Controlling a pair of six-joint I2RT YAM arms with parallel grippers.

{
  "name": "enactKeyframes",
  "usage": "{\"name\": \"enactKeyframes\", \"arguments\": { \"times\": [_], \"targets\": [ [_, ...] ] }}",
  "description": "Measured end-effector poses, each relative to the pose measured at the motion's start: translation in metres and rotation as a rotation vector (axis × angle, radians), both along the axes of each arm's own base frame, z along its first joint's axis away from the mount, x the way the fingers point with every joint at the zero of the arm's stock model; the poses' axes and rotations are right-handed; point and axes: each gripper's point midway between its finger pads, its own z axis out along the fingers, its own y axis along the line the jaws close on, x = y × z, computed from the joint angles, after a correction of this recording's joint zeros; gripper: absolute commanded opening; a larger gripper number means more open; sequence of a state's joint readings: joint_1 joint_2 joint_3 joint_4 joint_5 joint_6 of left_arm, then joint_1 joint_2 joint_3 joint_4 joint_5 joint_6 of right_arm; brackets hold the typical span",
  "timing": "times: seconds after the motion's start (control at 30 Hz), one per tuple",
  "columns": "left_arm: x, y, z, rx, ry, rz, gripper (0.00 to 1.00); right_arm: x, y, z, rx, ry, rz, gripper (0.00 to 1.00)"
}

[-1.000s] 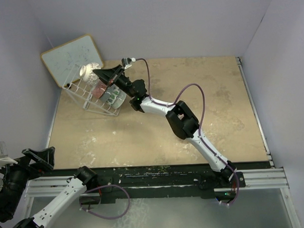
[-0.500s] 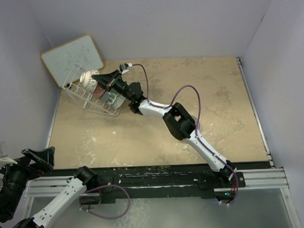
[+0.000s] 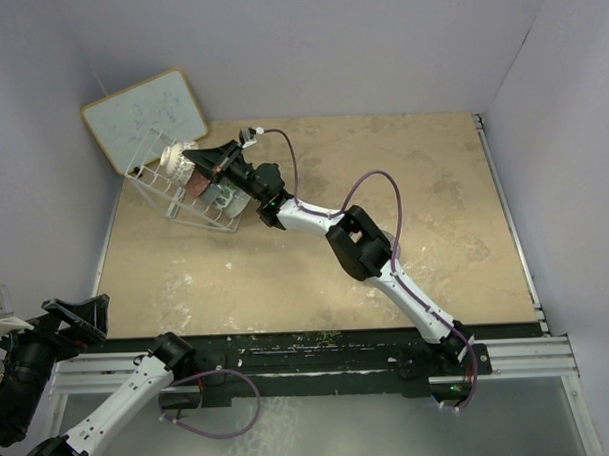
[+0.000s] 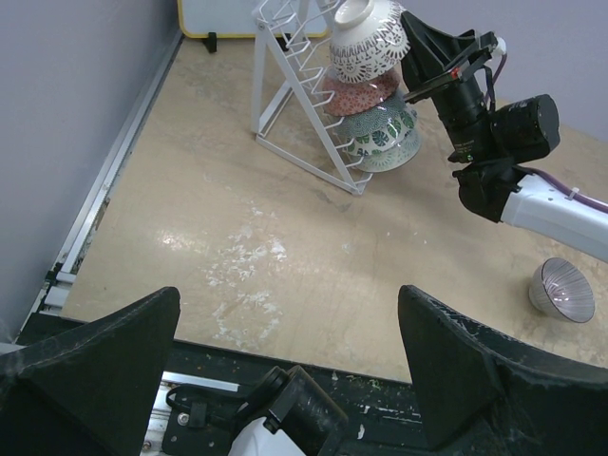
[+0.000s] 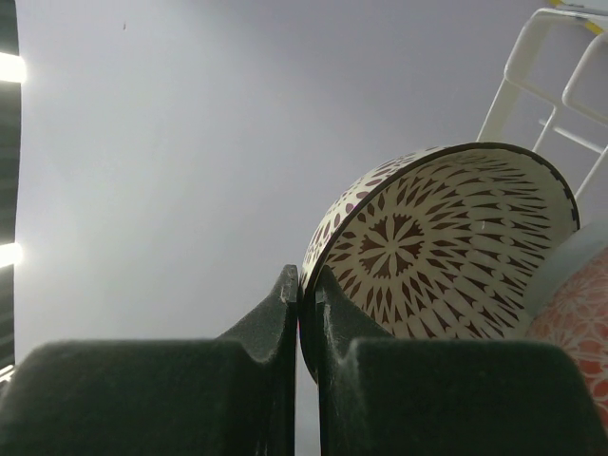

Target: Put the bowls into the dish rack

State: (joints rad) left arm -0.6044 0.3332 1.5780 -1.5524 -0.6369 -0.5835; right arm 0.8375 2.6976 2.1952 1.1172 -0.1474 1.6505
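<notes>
The patterned bowl in my right gripper is still above that row, so next I will lower it into the rack (image 3: 187, 176) (image 5: 553, 280) beside the pink bowl and let go of the bowl's rim.
My right gripper (image 5: 306, 280) is shut on the rim of a bowl (image 5: 437, 237) with a dark brown-and-white patterned inside. It holds the bowl on edge at the far end of the white wire dish rack (image 4: 304, 90). In the left wrist view this bowl (image 4: 366, 33) sits on top, above a pink bowl (image 4: 359, 92) and two green-white bowls (image 4: 382, 125) standing in the rack. A purple radial bowl (image 4: 560, 290) sits upright on the table near the right arm. In the top view the right gripper (image 3: 200, 157) reaches over the rack (image 3: 178, 197). My left gripper (image 4: 288, 294) is open and empty, off the table's near left edge.
A wood-framed whiteboard (image 3: 145, 115) leans against the wall behind the rack. The right arm (image 3: 360, 241) stretches diagonally across the table. White walls enclose the left, back and right. A black rail (image 3: 318, 340) runs along the near edge.
My right gripper has moved down with the bowl, bringing it against the far end of the rack. The left arm has not moved.
</notes>
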Motion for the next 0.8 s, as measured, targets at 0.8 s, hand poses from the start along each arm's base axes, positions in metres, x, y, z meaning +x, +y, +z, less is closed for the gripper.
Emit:
{"name": "enactKeyframes", "arguments": {
  "times": [0.8],
  "targets": [
    [0.000, 0.000, 0.000, 0.000, 0.000, -0.001, 0.99, 0.014, 0.006, -0.039, -0.039, 0.058, -0.018, 0.07]
  ]
}}
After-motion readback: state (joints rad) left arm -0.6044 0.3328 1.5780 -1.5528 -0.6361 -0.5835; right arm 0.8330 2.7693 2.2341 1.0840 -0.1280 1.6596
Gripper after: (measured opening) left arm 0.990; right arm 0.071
